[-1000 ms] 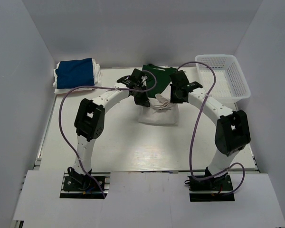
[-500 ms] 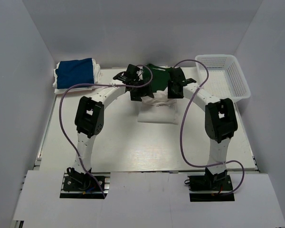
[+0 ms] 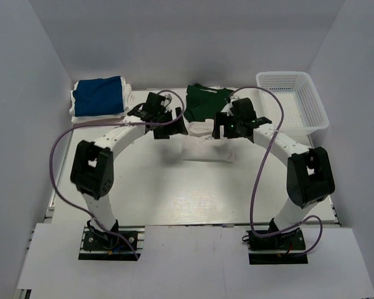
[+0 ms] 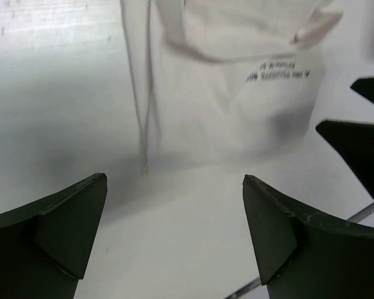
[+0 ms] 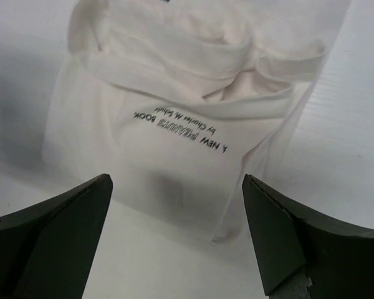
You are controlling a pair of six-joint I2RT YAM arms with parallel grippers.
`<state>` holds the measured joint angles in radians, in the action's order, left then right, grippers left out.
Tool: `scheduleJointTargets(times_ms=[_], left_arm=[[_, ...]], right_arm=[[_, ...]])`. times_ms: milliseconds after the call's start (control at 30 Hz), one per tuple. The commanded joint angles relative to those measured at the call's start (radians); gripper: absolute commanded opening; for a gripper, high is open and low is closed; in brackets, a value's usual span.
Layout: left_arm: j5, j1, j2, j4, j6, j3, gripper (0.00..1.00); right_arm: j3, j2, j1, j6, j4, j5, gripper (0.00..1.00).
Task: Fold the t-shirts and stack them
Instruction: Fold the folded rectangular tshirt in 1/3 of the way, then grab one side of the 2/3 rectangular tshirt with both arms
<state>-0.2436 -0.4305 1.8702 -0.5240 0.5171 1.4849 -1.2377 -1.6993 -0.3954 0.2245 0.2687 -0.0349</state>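
Observation:
The white t-shirt's near corner points between my open fingers, so my left gripper will move down and back onto it next.
The white t-shirt (image 3: 206, 151) lies folded flat mid-table; small black print shows on it in the left wrist view (image 4: 224, 93) and the right wrist view (image 5: 174, 124). My left gripper (image 3: 176, 126) hangs open just off its left side, jaws wide apart (image 4: 174, 179) over bare table. My right gripper (image 3: 219, 129) hangs open by its right side, nothing between the fingers (image 5: 177, 177). Behind them the dark green t-shirt (image 3: 206, 103) lies spread out. At the back left, the royal blue t-shirt (image 3: 98, 95) sits folded on a white cloth.
A white mesh basket (image 3: 293, 99) stands at the back right. Purple cables loop from both arms. Grey walls close in the table on three sides. The right gripper's black fingers (image 4: 361, 143) show at the right edge of the left wrist view.
Both grippers have gone from shut to open and let go of the white t-shirt, which now lies in loose folds between them. The left arm has swung left and the right arm has shifted right.

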Motion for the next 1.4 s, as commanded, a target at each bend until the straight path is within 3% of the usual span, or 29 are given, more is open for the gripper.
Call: scheduleJointTargets(times_ms=[0, 200, 333, 533, 567, 733, 867, 967, 1000, 1033, 1100, 1133, 1200, 1367], left_arm=[[0.023, -0.005, -0.123, 0.045, 0.023, -0.132, 1.00], [-0.011, -0.030, -0.086, 0.064, 0.034, -0.206, 1.00], [-0.068, -0.030, -0.026, 0.093, 0.034, -0.215, 1.00], [-0.103, -0.030, -0.005, 0.136, 0.034, -0.249, 0.84], [-0.121, -0.030, 0.004, 0.145, 0.034, -0.259, 0.78], [-0.146, -0.039, 0.044, 0.163, 0.034, -0.270, 0.69], [-0.169, -0.048, 0.082, 0.188, 0.034, -0.270, 0.60], [-0.169, -0.048, 0.110, 0.202, 0.034, -0.241, 0.49], [-0.169, -0.048, 0.110, 0.202, 0.034, -0.232, 0.42], [-0.169, -0.048, 0.119, 0.202, 0.034, -0.223, 0.26], [-0.169, -0.048, 0.119, 0.179, 0.034, -0.209, 0.07], [-0.169, -0.048, 0.106, 0.179, 0.034, -0.209, 0.00], [-0.184, -0.048, 0.072, 0.179, 0.024, -0.236, 0.00], [-0.220, -0.068, -0.121, 0.099, 0.024, -0.333, 0.00]], right_arm=[[0.056, 0.018, -0.010, -0.002, -0.102, -0.079, 0.90], [0.121, 0.052, -0.002, 0.041, -0.022, 0.071, 0.90], [0.269, 0.136, 0.003, 0.072, -0.063, 0.000, 0.90], [0.401, 0.170, 0.006, 0.069, -0.103, -0.005, 0.90], [0.409, 0.174, 0.009, 0.053, -0.114, 0.000, 0.89], [0.442, 0.153, 0.009, -0.019, -0.235, 0.003, 0.78], [0.437, 0.106, 0.013, -0.037, -0.311, -0.022, 0.75], [0.420, 0.075, 0.013, -0.039, -0.350, -0.049, 0.60], [0.412, 0.073, 0.015, -0.045, -0.352, -0.053, 0.42], [0.397, 0.070, 0.016, -0.047, -0.333, -0.057, 0.33], [0.388, 0.104, 0.007, -0.050, -0.306, -0.054, 0.09], [0.392, 0.121, 0.012, -0.053, -0.280, -0.057, 0.05], [0.406, 0.156, 0.012, -0.048, -0.216, -0.066, 0.00], [0.429, 0.387, 0.010, -0.014, -0.029, -0.137, 0.00]])
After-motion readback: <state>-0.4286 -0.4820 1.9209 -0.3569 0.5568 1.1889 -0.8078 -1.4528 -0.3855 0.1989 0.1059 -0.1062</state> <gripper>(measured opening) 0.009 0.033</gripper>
